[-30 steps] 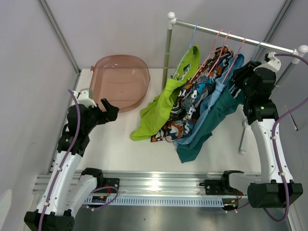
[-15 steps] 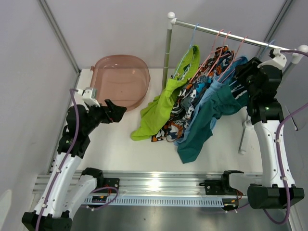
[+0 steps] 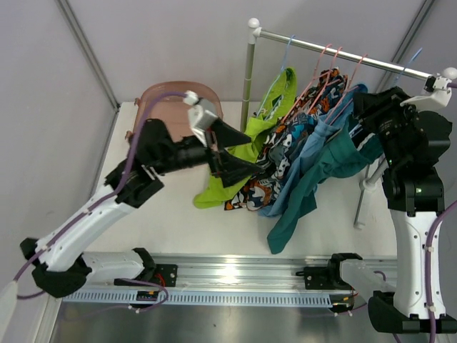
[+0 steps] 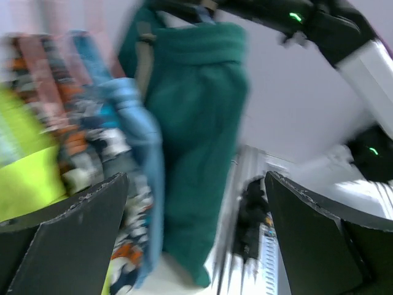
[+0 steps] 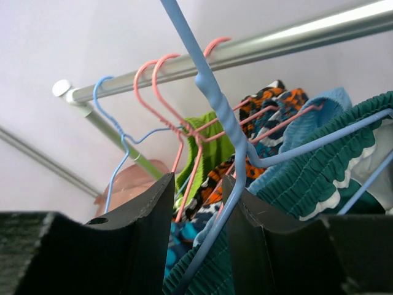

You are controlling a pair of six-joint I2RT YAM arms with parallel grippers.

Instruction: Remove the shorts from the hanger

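I should next lower my right gripper, bring the blue hanger's hook from above the bar onto the bar's end (image 3: 414,71) beyond the light blue shorts, and release it.
Five shorts hang in a row from the rail (image 3: 321,50): lime green (image 3: 232,168), black-orange-white print (image 3: 246,193), blue-white-orange cartoon print (image 3: 293,136), light blue (image 3: 303,171) and dark teal (image 3: 335,161). My right gripper (image 3: 360,118) is shut on the blue hanger (image 5: 236,160) that carries the dark teal shorts (image 5: 319,178). The hanger's hook (image 3: 414,56) stands above the rail. My left gripper (image 3: 239,163) is open and empty, held in the air in front of the lime green pair. In the blurred left wrist view it faces the dark teal shorts (image 4: 196,123).
A pink translucent tub (image 3: 161,100) sits at the back left, partly behind my left arm. The rack's left post (image 3: 248,78) and right post (image 3: 364,207) stand on the white table. Pink hangers (image 5: 178,123) and another blue hanger (image 5: 113,141) stay on the rail.
My left arm swung up and right from the table's left side to the hanging shorts. My right gripper rose with the blue hanger, lifting the dark teal shorts and raising the hook above the rail.
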